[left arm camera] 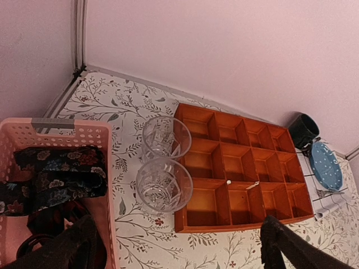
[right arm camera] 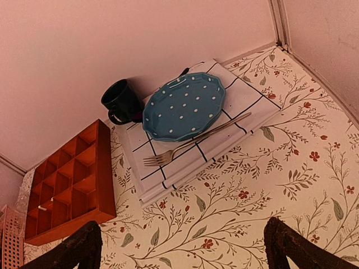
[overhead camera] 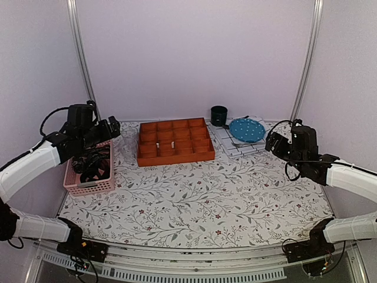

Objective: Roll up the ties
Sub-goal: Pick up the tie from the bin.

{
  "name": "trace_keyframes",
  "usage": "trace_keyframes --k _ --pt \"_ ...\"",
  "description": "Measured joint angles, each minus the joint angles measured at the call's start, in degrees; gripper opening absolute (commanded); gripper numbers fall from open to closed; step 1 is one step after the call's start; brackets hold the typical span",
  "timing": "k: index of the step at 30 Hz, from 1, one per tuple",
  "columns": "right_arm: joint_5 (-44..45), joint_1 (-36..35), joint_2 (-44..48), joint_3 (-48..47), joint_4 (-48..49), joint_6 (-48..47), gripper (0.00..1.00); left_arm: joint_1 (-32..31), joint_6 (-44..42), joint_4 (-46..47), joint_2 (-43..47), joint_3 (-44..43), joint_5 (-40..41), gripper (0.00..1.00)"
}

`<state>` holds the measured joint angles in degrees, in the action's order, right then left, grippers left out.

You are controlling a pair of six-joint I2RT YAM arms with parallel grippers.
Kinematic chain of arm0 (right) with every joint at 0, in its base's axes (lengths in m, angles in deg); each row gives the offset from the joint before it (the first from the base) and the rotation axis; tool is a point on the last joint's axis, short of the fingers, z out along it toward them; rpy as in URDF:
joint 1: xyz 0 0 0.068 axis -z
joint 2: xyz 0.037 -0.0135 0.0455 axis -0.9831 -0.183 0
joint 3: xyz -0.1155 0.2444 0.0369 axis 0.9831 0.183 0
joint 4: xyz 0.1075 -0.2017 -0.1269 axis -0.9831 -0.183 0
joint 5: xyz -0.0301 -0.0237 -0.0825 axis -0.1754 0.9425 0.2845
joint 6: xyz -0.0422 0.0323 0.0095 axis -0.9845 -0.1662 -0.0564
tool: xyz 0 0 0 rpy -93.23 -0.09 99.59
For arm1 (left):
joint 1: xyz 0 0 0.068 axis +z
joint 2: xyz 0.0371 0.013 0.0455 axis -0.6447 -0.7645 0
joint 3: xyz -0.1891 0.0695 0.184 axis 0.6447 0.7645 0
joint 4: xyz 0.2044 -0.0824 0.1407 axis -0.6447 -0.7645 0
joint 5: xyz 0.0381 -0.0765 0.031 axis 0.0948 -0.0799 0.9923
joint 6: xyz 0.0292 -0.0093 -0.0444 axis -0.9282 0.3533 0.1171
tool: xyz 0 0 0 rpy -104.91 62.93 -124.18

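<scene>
My left gripper will lower to the ties below it and to its left in the top view, onto their end by the basket's side.
The ties lie bundled in a pink basket at the table's left edge. They are dark fabric with small floral specks, and show as a dark heap in the top view. My left gripper hovers over the basket's far end, open and holding nothing. In its wrist view the left gripper has its fingers spread wide over the tablecloth. My right gripper hangs above the right side of the table, far from the ties. It is open and empty too.
An orange compartment tray stands at the back centre, with two clear glasses between it and the basket. At back right are a dark mug, a blue dotted plate and a fork on a checked cloth.
</scene>
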<state>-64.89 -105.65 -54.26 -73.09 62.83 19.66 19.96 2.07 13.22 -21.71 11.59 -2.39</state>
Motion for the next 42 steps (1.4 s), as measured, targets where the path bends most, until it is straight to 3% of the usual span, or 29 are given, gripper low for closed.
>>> trace_keyframes --k 12,19,24,30,42 --pt "-5.25 0.02 0.00 -3.48 -0.96 -6.69 1.00 1.25 1.77 -3.52 0.42 0.31 -0.68 1.00" --pt "-8.68 0.02 0.00 -4.17 -0.83 -7.45 1.00 20.28 5.42 -5.97 2.21 5.20 -12.41 0.98" --pt "-12.41 0.02 0.00 -4.17 -0.70 -7.48 0.98 25.51 6.01 -8.17 0.81 4.00 -16.37 0.90" --pt "-14.84 0.02 0.00 -4.11 -0.76 -7.41 0.97 27.04 7.08 -12.15 -7.67 -1.66 -14.01 0.77" --pt "-16.94 0.02 0.76 -0.83 -1.44 -6.36 0.97 33.86 10.82 -15.82 -16.63 -3.69 -8.00 0.77"
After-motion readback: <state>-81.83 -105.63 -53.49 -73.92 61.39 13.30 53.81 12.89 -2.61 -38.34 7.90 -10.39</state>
